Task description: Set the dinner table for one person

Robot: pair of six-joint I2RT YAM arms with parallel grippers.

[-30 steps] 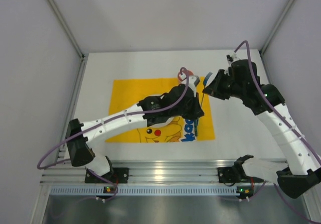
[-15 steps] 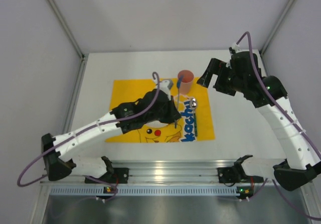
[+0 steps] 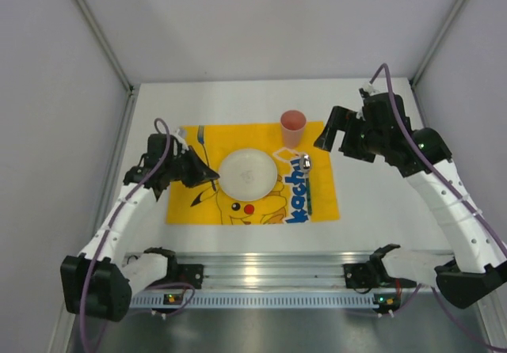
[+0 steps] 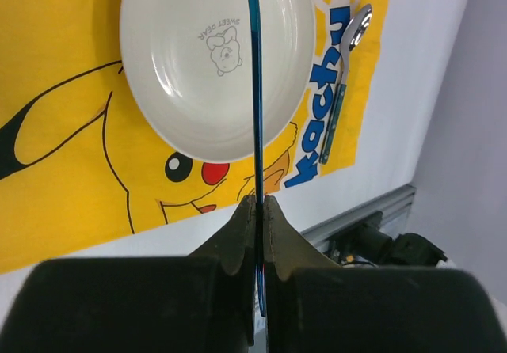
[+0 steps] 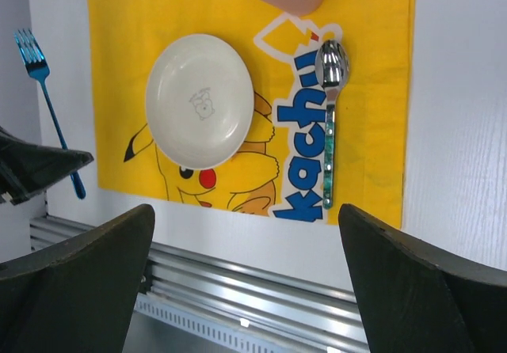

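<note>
The robot's left gripper should lower the blue fork (image 3: 203, 143) onto the bare part of the mat below, beside the plate and opposite the spoon, and let go of the fork's handle.
The white dinner table (image 3: 372, 195) carries a yellow Pikachu placemat (image 3: 190, 206). On the mat stand a white plate (image 3: 248, 172), a pink cup (image 3: 293, 127) and a spoon (image 3: 307, 183) with a green handle. My left gripper (image 3: 207, 177) is shut on the handle of a blue fork (image 3: 203, 143) left of the plate. In the left wrist view the fork (image 4: 254, 92) runs edge-on from the gripper (image 4: 257, 203) across the plate (image 4: 182, 60). My right gripper (image 3: 329, 139) hovers open right of the cup, holding nothing. In its own view the right gripper (image 5: 247, 278) frames the plate (image 5: 200, 100), spoon (image 5: 330, 123) and fork (image 5: 47, 108).
Grey walls close in the table on the left, back and right. An aluminium rail (image 3: 261, 274) with both arm bases runs along the near edge. White tabletop shows right of the mat (image 5: 459, 131).
My left arm has swung left from over the mat's middle, carrying the fork, and the plate now shows. My right gripper has opened and stayed near the cup.
</note>
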